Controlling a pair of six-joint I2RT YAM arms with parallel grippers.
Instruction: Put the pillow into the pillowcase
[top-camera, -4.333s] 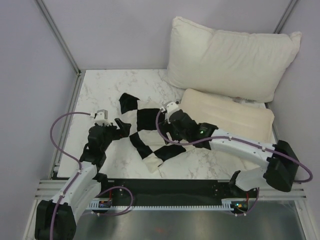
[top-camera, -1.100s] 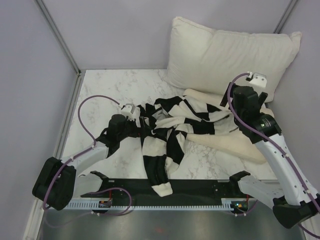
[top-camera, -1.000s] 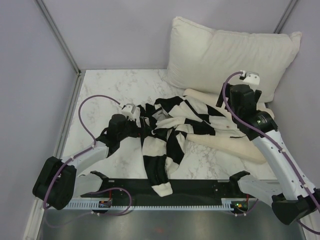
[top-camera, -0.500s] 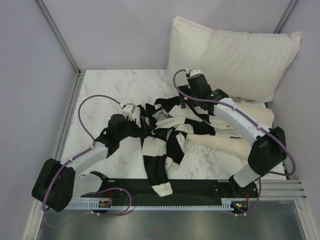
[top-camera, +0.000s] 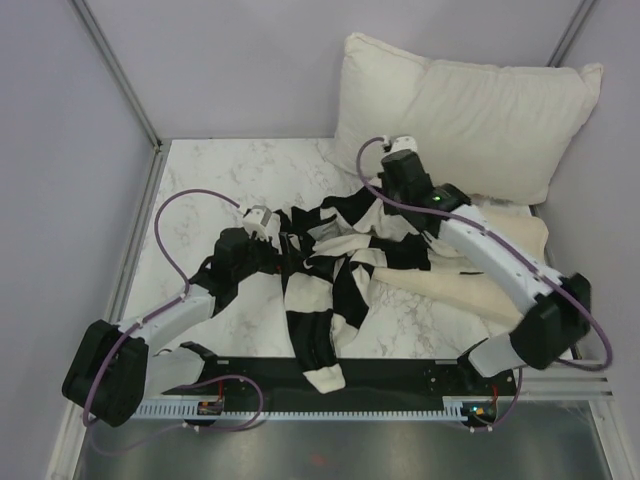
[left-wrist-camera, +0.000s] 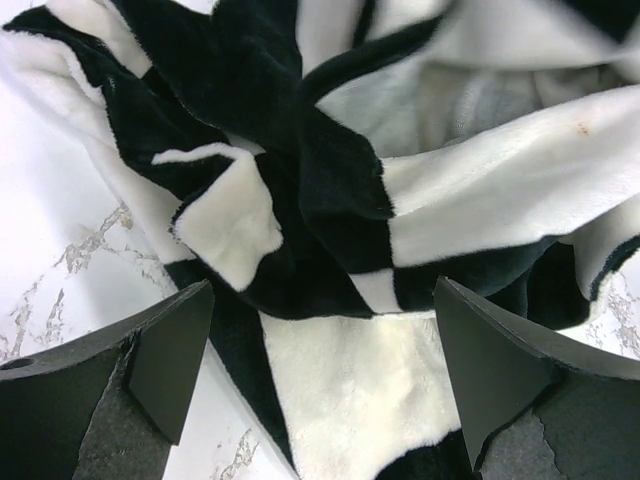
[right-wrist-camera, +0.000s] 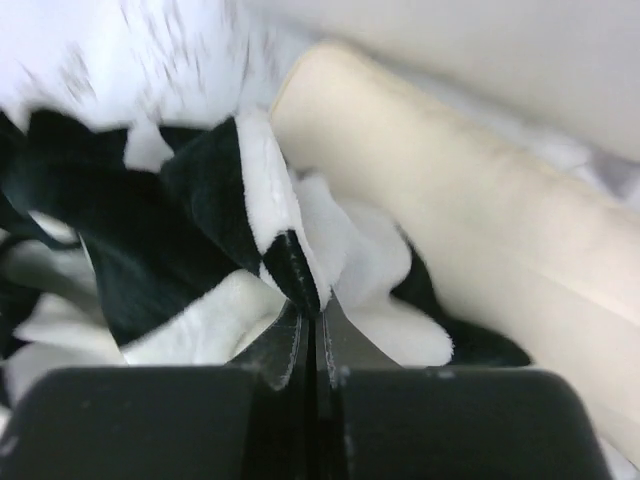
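The pillowcase's black fold (top-camera: 306, 268) (left-wrist-camera: 290, 285) lies below my left gripper, to its right in the top view; the gripper moves down there next and closes opposite the pillowcase's held edge.
The black-and-white checkered pillowcase (top-camera: 335, 265) lies crumpled mid-table, and one end trails over the near edge. Its right part drapes over the flat cream pillow (top-camera: 480, 280), which lies at the right. My right gripper (top-camera: 386, 208) reaches in from the right and is shut on a fold at the pillowcase's far edge. In the right wrist view the fold (right-wrist-camera: 292, 262) sticks up between the closed fingers, with the pillow (right-wrist-camera: 450, 200) just behind. My left gripper (left-wrist-camera: 330, 365) hangs open over the pillowcase (left-wrist-camera: 340, 200), touching nothing.
A larger, puffier white pillow (top-camera: 460, 105) leans against the back wall behind the cream one. Bare marble table (top-camera: 215, 180) shows at the left and back left. Metal frame posts (top-camera: 115, 70) stand at the back corners.
My right arm swung from the far right over the cream pillow to the pillowcase's far edge, and its jaws closed on a fold there. Before that, the left arm moved toward the middle and the pillowcase went from spread out to crumpled.
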